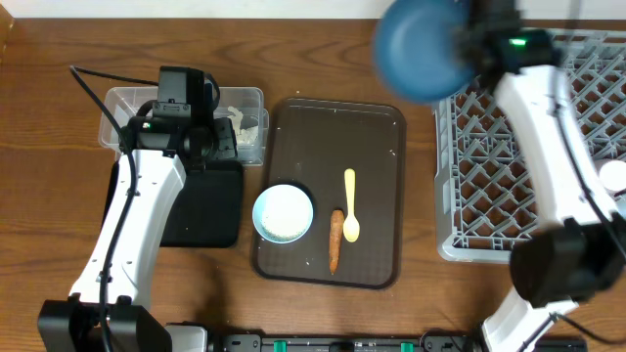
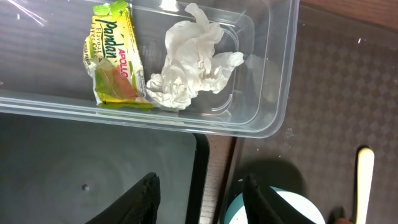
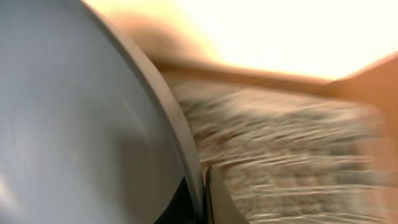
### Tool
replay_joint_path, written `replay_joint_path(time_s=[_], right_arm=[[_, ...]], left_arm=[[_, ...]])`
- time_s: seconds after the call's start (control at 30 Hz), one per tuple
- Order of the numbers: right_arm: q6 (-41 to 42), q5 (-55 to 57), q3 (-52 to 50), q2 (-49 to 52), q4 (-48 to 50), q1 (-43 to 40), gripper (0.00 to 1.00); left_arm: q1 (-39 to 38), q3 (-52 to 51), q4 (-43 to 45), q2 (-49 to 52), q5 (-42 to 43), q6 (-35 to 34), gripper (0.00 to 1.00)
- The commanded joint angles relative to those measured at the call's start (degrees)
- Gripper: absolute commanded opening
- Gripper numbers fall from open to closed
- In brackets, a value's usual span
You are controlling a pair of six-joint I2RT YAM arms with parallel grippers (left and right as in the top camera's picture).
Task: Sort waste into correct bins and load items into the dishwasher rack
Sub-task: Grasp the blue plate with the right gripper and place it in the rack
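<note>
The plate (image 1: 421,49) hangs out past the rack's corner, so my right gripper swings to the right in the overhead view and lowers over the rack's far end (image 1: 575,82) next.
My right gripper (image 1: 469,41) is shut on the rim of the dark blue plate (image 1: 421,49), holding it in the air at the far left corner of the grey dishwasher rack (image 1: 509,166). The right wrist view is blurred; the plate (image 3: 81,124) fills its left side, and the fingers (image 3: 214,193) pinch its edge. My left gripper (image 2: 202,199) hangs open and empty over the edge of the black tray (image 2: 74,162). Just beyond it, the clear tub (image 2: 273,93) holds the green-orange wrapper (image 2: 112,59) and the crumpled tissue (image 2: 189,62). The white bowl (image 1: 284,213), yellow spoon (image 1: 350,203) and carrot (image 1: 335,240) lie on the brown serving tray (image 1: 333,127).
The left arm covers part of the clear tub (image 1: 186,108) and the black tray (image 1: 201,210) in the overhead view. A pale round cup (image 1: 614,176) sits at the rack's right edge. Bare wooden table surrounds the trays.
</note>
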Motion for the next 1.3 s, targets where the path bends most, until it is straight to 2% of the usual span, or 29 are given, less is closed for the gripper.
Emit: replay_joint_path(time_s=[0.0,0.13,0.43,0.87,1.03,1.27], right_arm=[[-13.03,19.19,0.79,-1.05,5.35,-3.65,0.01],[-21.44,22.84,0.76,-0.37,12.83,-9.01,0.01],[-30.67,27.15,0.76,2.01,22.71,-18.36,0.01],[-37.07,27.39,0.76,9.81,26.21,-27.34,0.01],[-40.04,27.56,0.76,12.22,29.86,-28.15,0.01],[-39.12,27.56,0.76,15.69,28.0,-27.87,0.01]], left_arm=[[0.2,0.42,0.07,-0.55,-0.46,-0.28,0.46],[0.2,0.42,0.04,-0.52,-0.46,-0.26,0.46],[0.2,0.42,0.02,-0.52,-0.46,-0.28,0.46],[0.2,0.42,0.02,-0.52,-0.44,-0.28,0.46],[0.2,0.42,0.07,-0.52,-0.44,-0.79,0.46],[0.2,0.42,0.68,-0.55,-0.44,-1.6,0.46]])
